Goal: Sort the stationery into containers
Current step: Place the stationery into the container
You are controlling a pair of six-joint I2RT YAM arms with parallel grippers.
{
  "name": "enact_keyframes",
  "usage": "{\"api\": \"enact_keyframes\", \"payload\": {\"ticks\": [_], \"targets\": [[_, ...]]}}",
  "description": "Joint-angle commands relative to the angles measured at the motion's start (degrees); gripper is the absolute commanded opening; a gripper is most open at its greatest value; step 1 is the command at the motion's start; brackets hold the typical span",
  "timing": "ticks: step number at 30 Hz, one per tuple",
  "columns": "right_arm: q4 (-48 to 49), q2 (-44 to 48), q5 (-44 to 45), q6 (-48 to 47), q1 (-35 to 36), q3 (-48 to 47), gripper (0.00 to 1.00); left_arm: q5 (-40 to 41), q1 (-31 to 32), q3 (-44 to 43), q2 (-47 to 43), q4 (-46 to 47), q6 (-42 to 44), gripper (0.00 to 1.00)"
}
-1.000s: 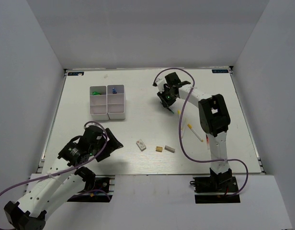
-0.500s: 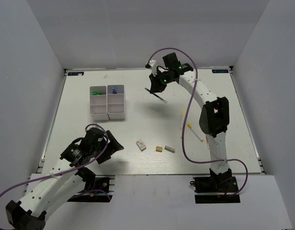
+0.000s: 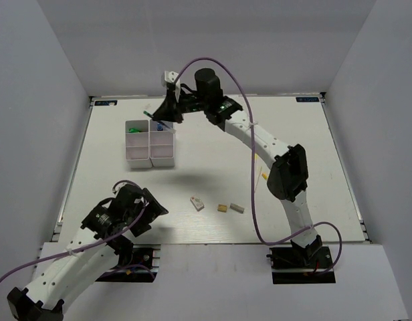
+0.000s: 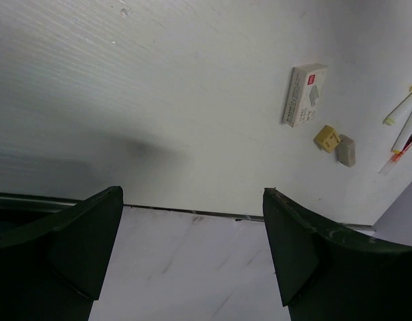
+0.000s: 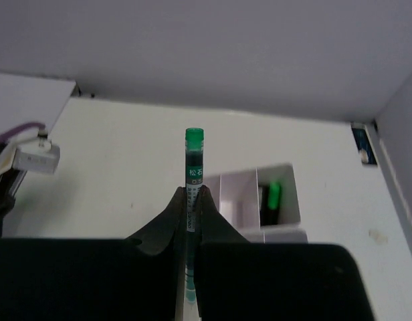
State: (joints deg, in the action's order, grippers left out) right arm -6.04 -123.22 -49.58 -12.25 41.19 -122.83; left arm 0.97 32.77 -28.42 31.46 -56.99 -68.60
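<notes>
My right gripper goes to the left in the top view next, then down over the tray's empty left middle section, next to the one (image 3: 137,127) (image 5: 277,196) where a green item already lies.
My right gripper (image 3: 163,113) reaches far left and hangs above the back edge of the white divided tray (image 3: 139,162). It is shut on the black-green highlighter (image 5: 193,160), whose green cap sticks out past the fingertips (image 5: 207,200). The tray also shows in the right wrist view (image 5: 239,195), with a green item (image 5: 275,196) in one compartment. From the top I see that green item (image 3: 134,128) and the blue bottle (image 3: 159,125) in the two back compartments. My left gripper (image 3: 150,206) is open and empty, low over the table's near edge.
A white box of staples, a tan block (image 4: 326,138) and a grey one (image 4: 346,150) lie in a row near the front middle. Two yellow-tipped sticks (image 4: 401,110) and the red pen (image 4: 400,152) lie to their right. White walls enclose the table.
My right arm has lifted the highlighter from the right middle of the table and swung left to above the tray. The left gripper has drawn back slightly.
</notes>
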Motion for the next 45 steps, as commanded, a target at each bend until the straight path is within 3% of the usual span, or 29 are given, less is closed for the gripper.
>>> {"api": "enact_keyframes", "payload": {"ticks": [1,7,34,35,36,41,43,45], "targets": [[23.2,-5.7,-1.7,8.7,1.8,-2.8,0.00,1.2,0.0,0.6,-1.7,-1.1,-1.4,0.95],[39.9,-12.0,2.6,15.5,5.9,-6.1,0.00,-0.1,0.0,1.6,-4.3,-1.1,-1.4,0.95],[48.6,-29.4,20.5,-0.6,10.1,-10.6,0.00,-5.6,0.0,-0.1,-1.7,-1.1,4.8,0.95],[48.5,-29.7,20.7,-0.6,10.1,-10.7,0.02,-5.6,0.0,-0.6,-1.7,-1.1,5.3,0.95],[48.5,-29.7,21.1,-0.7,10.2,-10.5,0.15,-5.6,0.0,-0.6,-1.7,-1.1,5.3,0.95],[49.0,-28.1,20.2,-0.4,10.2,-8.1,0.55,-6.2,0.0,-1.6,0.0,-0.6,6.5,0.96],[51.0,-25.5,19.0,-0.1,9.9,-4.5,0.61,-6.2,0.0,-1.6,1.4,0.8,7.2,0.98],[52.2,-20.9,18.0,0.8,9.8,-2.4,0.61,-6.8,0.0,-2.2,2.1,4.1,8.6,0.98]]}}
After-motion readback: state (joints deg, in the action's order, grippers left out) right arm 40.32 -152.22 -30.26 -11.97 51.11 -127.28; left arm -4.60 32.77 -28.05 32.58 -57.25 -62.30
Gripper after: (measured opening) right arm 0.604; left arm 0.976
